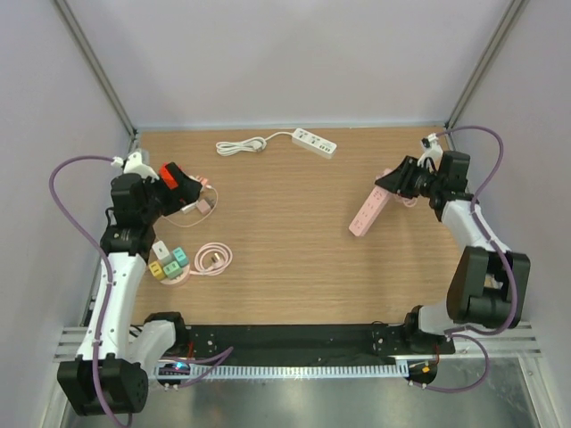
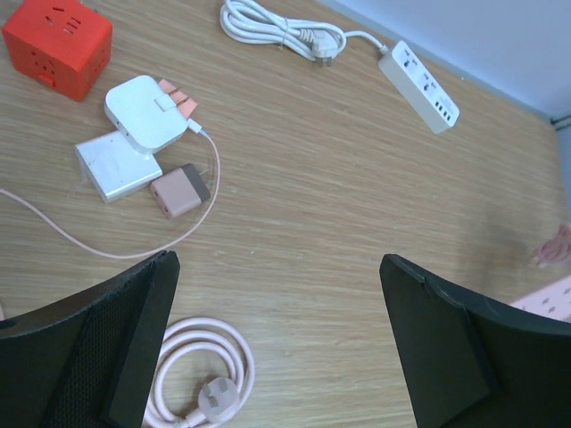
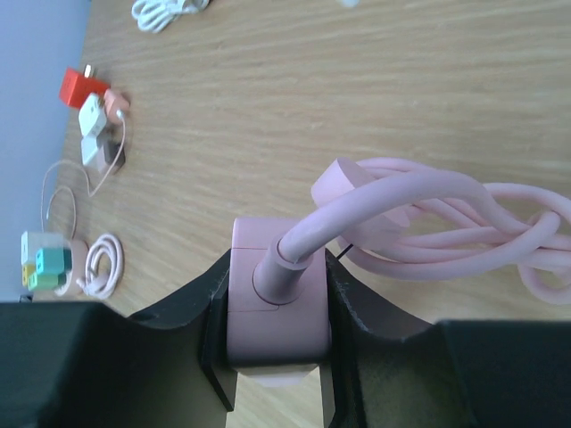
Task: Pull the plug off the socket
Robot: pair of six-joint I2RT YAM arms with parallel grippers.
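The right gripper carries the pink power strip [image 1: 368,209] outward next, lowers it onto the bare wood [image 1: 344,160] beside the white power strip and releases it.
My right gripper [image 3: 272,334] is shut on the cord end of a pink power strip [image 3: 272,294]. The strip's thick pink cord [image 3: 401,209] lies bundled beside it. In the top view the strip [image 1: 368,209] slants from my right gripper [image 1: 395,181] towards the table's middle. My left gripper [image 2: 278,263] is open and empty above bare wood. At the left, a white square adapter [image 2: 141,107] has a pink-orange plug [image 2: 176,95] at its side and a thin cable. A white block [image 2: 116,165] and a brown adapter [image 2: 178,190] lie against it.
A red cube socket [image 2: 58,45] sits at the far left. A white power strip [image 1: 314,141] with a coiled cord lies at the back. A coiled pink cable [image 1: 214,259] and a cluster of coloured cube sockets [image 1: 168,263] lie near the left arm.
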